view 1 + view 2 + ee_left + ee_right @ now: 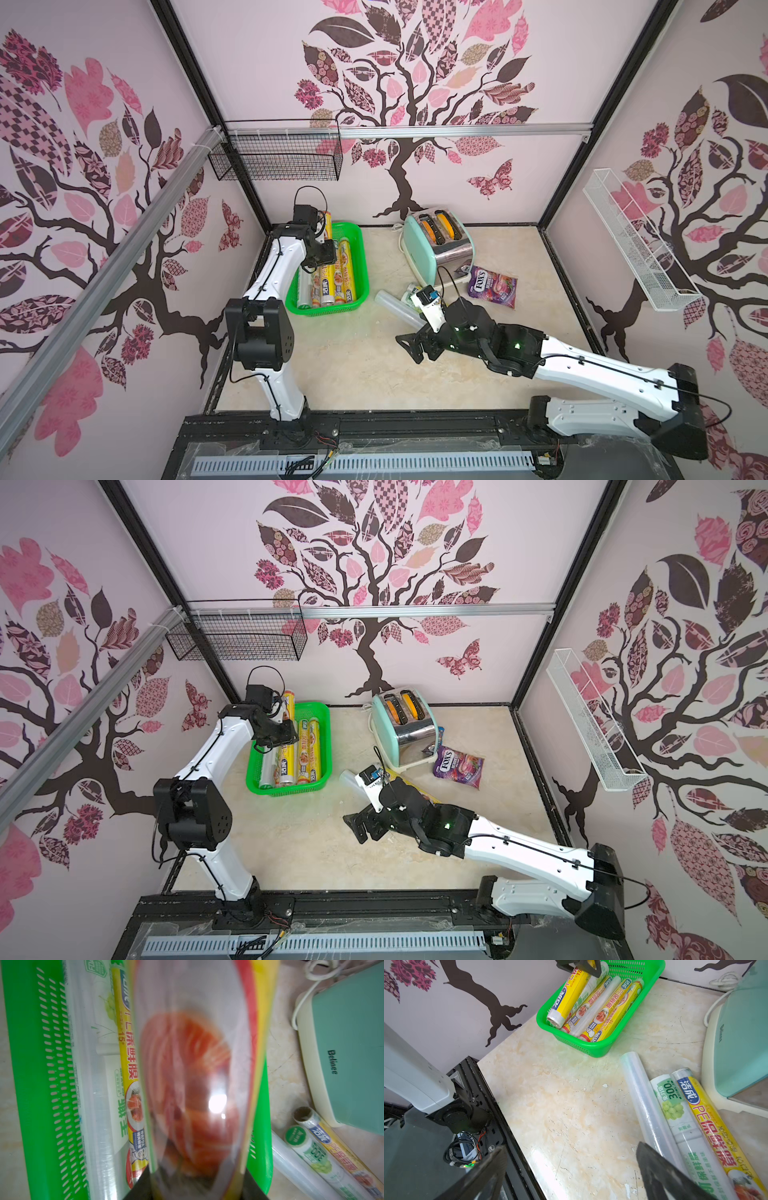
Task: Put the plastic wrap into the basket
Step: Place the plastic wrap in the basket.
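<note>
My left gripper lowers into the green basket (362,266) next and frees its roll atop the yellow roll beside the white one, since it still hangs tilted above them.
The green basket (362,266) (326,746) (591,1048) stands at the back left of the table and holds several plastic wrap rolls (345,270) (610,1009). My left gripper (321,257) (196,1185) hangs over the basket, shut on a yellow plastic wrap roll (328,224) (193,1076) (571,995) tilted above the others. Three more rolls lie side by side on the table by the toaster: a clear one (648,1105) (395,307), a white one with green print (679,1122), and a yellow one (716,1136). My right gripper (415,345) (365,825) (571,1167) is open just beside the clear roll, holding nothing.
A mint toaster (440,245) and a purple FOX'S bag (492,286) sit behind the loose rolls. A black wire basket (278,156) hangs on the back wall, a white wire rack (636,241) on the right wall. Bare tabletop (353,365) lies between the arms.
</note>
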You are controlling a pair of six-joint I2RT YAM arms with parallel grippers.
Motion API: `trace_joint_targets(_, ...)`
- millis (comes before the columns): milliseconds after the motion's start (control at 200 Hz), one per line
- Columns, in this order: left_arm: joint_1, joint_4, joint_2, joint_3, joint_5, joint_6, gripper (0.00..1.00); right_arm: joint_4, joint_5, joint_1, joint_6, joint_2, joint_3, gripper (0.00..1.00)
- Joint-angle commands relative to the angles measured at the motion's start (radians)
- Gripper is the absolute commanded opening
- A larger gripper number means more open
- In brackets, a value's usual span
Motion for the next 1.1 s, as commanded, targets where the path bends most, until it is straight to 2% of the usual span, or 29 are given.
trace_joint_targets(0,0.024,-0.051,0.053,0.042,-0.046,0.022,0.37,-0.043,0.005,0.004,-0.047,0.004,0.042,0.99)
trace_joint_targets(295,0.06,-0.036,0.22,0.145,-0.123,0.079,0.39,-0.004,0.008,0.004,-0.042,0.014,0.026,0.99)
trace_joint_targets(405,0.062,-0.074,0.288,0.2,-0.119,0.072,0.4,-0.01,-0.016,0.004,-0.039,0.027,0.036,1.0)
trace_joint_targets(545,0.066,-0.06,0.322,0.204,-0.107,0.06,0.45,-0.01,0.015,0.004,-0.006,0.034,0.026,1.0)
trace_joint_targets(670,0.065,-0.06,0.33,0.206,-0.114,0.039,0.51,-0.025,0.016,0.003,0.005,0.038,0.024,0.99)
trace_joint_targets(795,0.057,-0.043,0.304,0.18,-0.19,0.053,0.54,-0.039,0.066,0.004,0.015,0.047,0.007,1.0)
trace_joint_targets(1095,0.052,0.093,0.191,0.045,-0.338,0.011,0.51,-0.122,0.149,0.002,0.005,0.086,0.037,0.99)
